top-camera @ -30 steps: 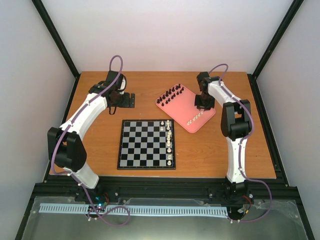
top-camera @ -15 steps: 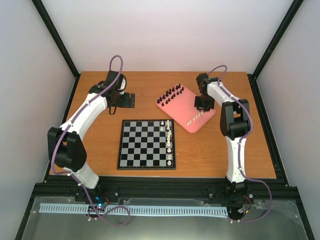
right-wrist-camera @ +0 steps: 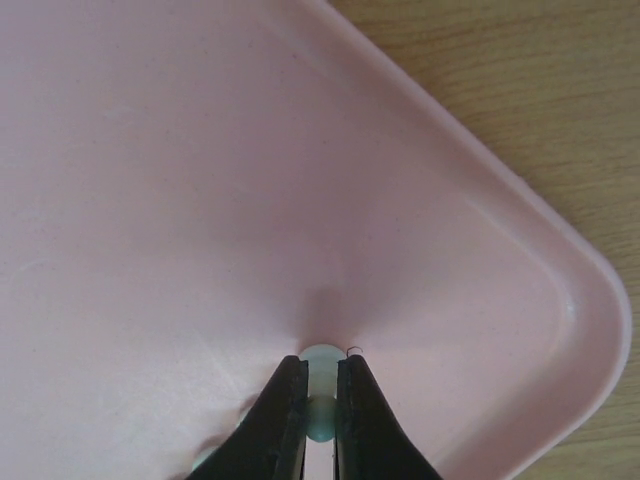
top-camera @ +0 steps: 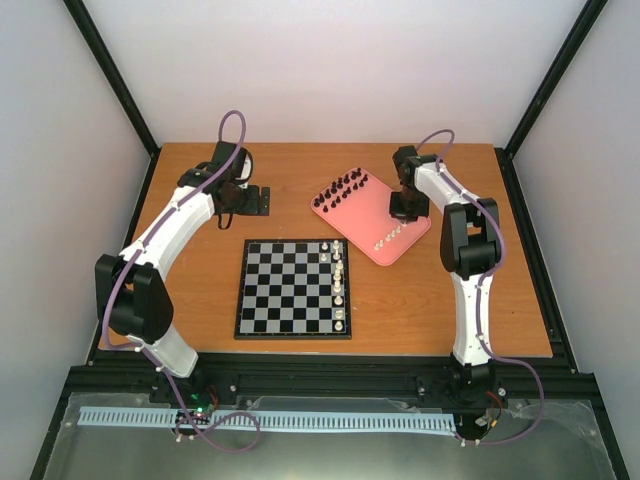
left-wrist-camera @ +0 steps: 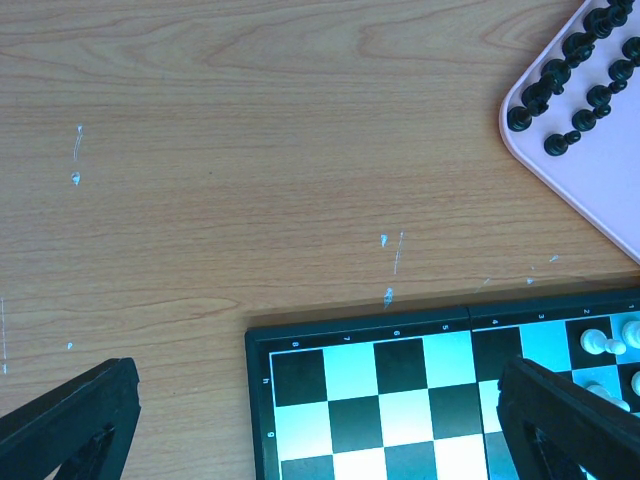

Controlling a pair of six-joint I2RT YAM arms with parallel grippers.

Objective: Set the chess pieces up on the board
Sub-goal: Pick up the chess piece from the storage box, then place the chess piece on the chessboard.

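Observation:
Next, my right gripper moves up, back and down to release at the empty square beside the white pawns, since that square lies to its left in the top view.
The black-and-silver chessboard [top-camera: 294, 287] lies in the middle of the table with several cream-white pieces [top-camera: 340, 270] along its right edge; its far corner shows in the left wrist view [left-wrist-camera: 400, 400]. The pink tray [top-camera: 360, 215] holds a row of black pieces [top-camera: 342, 187] and a few white pieces [top-camera: 390, 236]. My right gripper [top-camera: 406, 212] is down in the tray, shut on a cream-white piece [right-wrist-camera: 320, 372]. My left gripper [top-camera: 232, 196] hovers at the back left, open and empty, its fingers [left-wrist-camera: 70, 425] wide apart.
Bare table lies beside my left gripper. The tray's rim [right-wrist-camera: 520, 200] and bare wood lie just right of my right gripper. Black pieces on the tray corner show in the left wrist view [left-wrist-camera: 570, 90].
My right gripper has shifted slightly within the tray. The left arm has not moved.

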